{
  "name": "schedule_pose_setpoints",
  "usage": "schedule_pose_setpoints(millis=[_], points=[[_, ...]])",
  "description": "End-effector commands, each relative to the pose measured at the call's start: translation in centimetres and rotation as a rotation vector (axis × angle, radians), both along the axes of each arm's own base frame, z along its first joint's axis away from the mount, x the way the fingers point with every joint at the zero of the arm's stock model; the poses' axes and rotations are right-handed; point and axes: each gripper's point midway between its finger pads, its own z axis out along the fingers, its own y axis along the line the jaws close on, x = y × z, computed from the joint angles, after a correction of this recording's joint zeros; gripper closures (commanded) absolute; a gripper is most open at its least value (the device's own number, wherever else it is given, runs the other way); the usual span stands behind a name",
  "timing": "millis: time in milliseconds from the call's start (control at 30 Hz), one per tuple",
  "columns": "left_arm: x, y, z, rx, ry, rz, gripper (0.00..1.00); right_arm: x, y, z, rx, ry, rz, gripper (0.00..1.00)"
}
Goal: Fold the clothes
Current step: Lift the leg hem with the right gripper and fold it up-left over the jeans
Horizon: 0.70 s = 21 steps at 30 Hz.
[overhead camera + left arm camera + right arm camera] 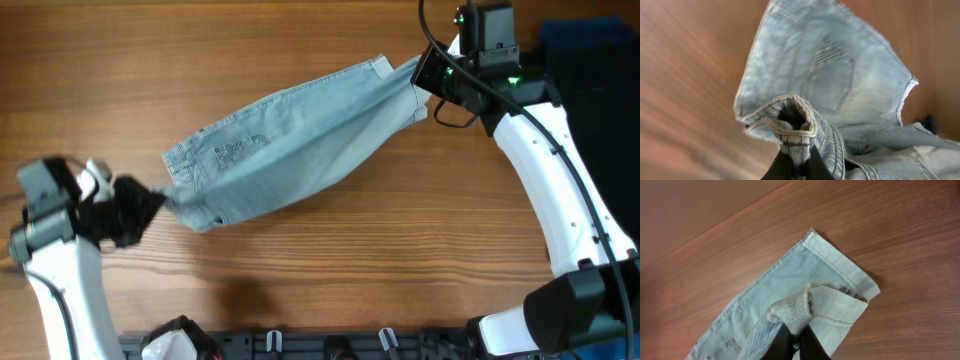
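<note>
I need to move my right gripper down and toward the far corner of the flat hem (381,65) (812,234) next and release the lifted denim, since the other layer lies spread there.
The light blue denim shorts (290,140) are stretched diagonally across the table, lifted between both arms. My left gripper (150,205) is shut on the waistband end at the lower left; the left wrist view shows the waistband (797,132) pinched between the fingers (800,167), with a stitched back pocket (832,82) beyond. My right gripper (425,75) is shut on the cuffed hem end at the upper right; the right wrist view shows bunched denim (792,312) between the fingers (796,340) and the hem (840,265) lying on the wood.
A dark blue cloth (600,70) lies at the right edge behind the right arm. A black rail with clips (330,345) runs along the front edge. The wooden table (330,270) lies under the shorts.
</note>
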Motion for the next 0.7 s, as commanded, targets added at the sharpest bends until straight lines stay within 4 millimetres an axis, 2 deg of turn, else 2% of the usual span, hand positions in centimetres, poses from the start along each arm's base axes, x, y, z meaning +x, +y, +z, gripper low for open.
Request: schedule_pose_setpoints(millis=[0, 67, 133, 267, 400, 667], points=[[4.6, 1.5, 1.7, 0.217, -0.032, -0.141, 0.96, 2.0, -2.8, -0.3, -0.028, -0.023, -0.121, 0.96], [7.4, 2.0, 2.5, 0.318, -0.044, -0.197, 0.96, 3.0, -4.1, -1.0, -0.01, -0.023, -0.17, 0.96], [9.3, 2.4, 2.5, 0.365, -0.07, -0.212, 0.96, 3.8, -5.0, -1.5, -0.004, -0.026, -0.195, 0.96], [11.2, 3.9, 1.2, 0.426, -0.064, -0.182, 0.96, 5.9, -4.6, -2.3, 0.012, -0.069, -0.161, 0.96], [11.4, 5.3, -0.9, 0.472, 0.006, -0.161, 0.96, 7.1, -3.7, -4.0, 0.043, -0.065, -0.132, 0.96], [10.9, 4.9, -5.1, 0.453, 0.138, -0.194, 0.96, 7.7, -4.0, -9.9, 0.027, 0.052, -0.161, 0.96]])
